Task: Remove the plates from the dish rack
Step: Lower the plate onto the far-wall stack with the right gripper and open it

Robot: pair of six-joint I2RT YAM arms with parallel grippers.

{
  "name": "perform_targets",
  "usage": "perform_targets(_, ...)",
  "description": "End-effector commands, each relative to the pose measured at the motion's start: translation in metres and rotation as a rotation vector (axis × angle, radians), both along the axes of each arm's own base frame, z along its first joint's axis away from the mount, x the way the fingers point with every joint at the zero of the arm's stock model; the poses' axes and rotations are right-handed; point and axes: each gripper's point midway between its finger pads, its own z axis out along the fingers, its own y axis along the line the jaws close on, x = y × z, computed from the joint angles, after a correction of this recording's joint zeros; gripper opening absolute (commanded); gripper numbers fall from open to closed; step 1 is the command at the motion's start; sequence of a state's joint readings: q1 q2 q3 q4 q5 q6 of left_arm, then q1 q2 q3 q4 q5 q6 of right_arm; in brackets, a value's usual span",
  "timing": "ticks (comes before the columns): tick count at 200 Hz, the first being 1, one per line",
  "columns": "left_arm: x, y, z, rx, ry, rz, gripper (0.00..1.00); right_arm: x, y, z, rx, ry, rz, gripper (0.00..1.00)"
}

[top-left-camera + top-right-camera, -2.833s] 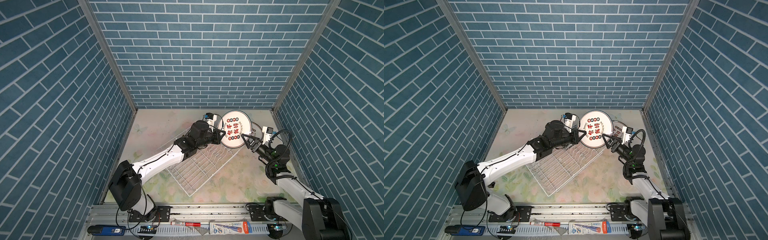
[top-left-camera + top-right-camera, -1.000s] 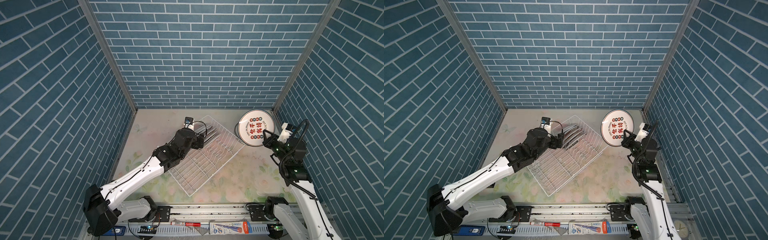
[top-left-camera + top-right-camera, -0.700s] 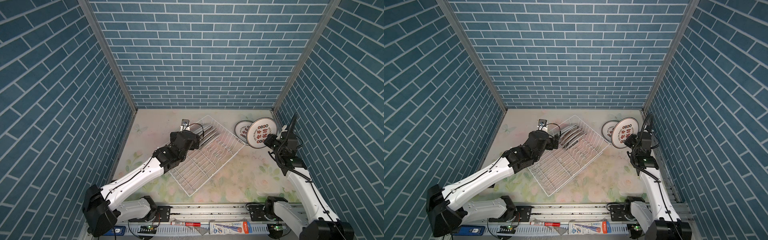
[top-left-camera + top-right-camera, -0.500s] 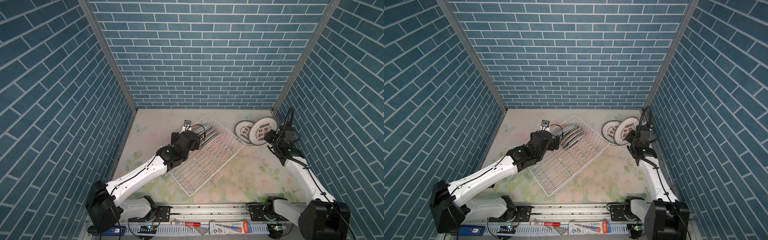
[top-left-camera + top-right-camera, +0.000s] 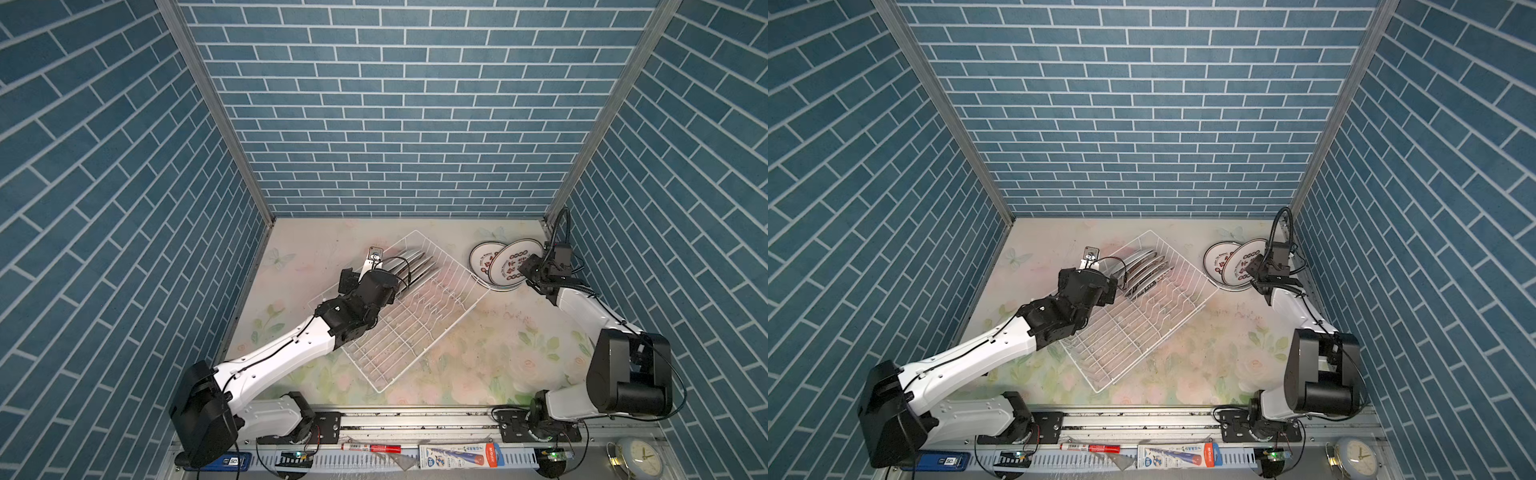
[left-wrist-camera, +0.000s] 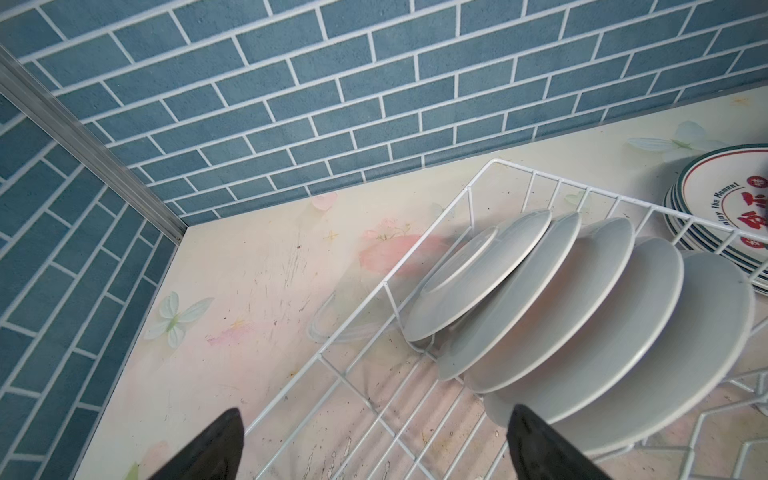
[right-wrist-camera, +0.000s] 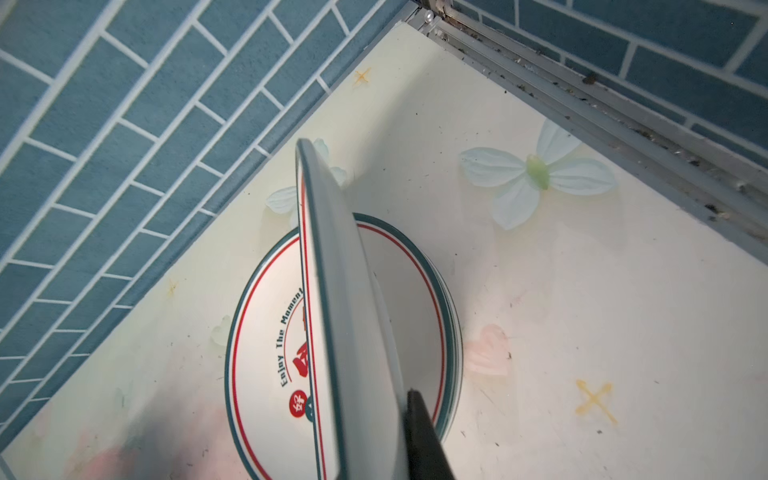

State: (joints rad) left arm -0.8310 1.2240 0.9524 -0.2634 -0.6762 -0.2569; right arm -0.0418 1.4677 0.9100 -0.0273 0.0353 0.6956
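Observation:
My right gripper lowers its tilted plate next, turns it flatter onto the stack of green-rimmed plates and releases, since the stack lies below the gripper.
The white wire dish rack [image 5: 415,320] [image 5: 1142,324] lies diagonally mid-table. Several plates [image 5: 409,266] [image 6: 582,316] stand in its far end, white backs towards my left wrist camera. My left gripper [image 6: 376,415] hovers open over the rack's far left corner, with nothing between its fingers. At the back right, a stack of green-rimmed plates [image 5: 482,259] [image 7: 266,332] lies face up. My right gripper [image 5: 528,269] is shut on the rim of one plate [image 5: 513,262] [image 7: 345,332], held tilted over that stack. Whether it touches the stack I cannot tell.
The blue brick side wall and its metal corner post [image 5: 557,208] stand close behind the stack. At the front rail lie a red marker [image 5: 370,448], a blue packet [image 5: 457,451] and a small clock [image 5: 638,457].
My right arm has brought its plate down from higher in the air to a tilt low over the back-right stack. The left gripper is now open over the rack's far end.

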Motion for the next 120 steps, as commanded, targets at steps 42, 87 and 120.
perform_targets(42,-0.004,-0.003,0.000,-0.001,0.020,-0.024,0.99,0.020,0.003,0.004,0.130,-0.034,0.007,0.07)
perform_targets(87,-0.005,0.000,-0.001,-0.004,0.016,-0.011,0.99,0.012,0.007,-0.008,0.154,0.025,0.035,0.19)
perform_targets(120,-0.009,-0.002,-0.001,-0.018,0.024,-0.040,0.99,0.012,0.007,-0.018,0.147,0.071,0.051,0.23)
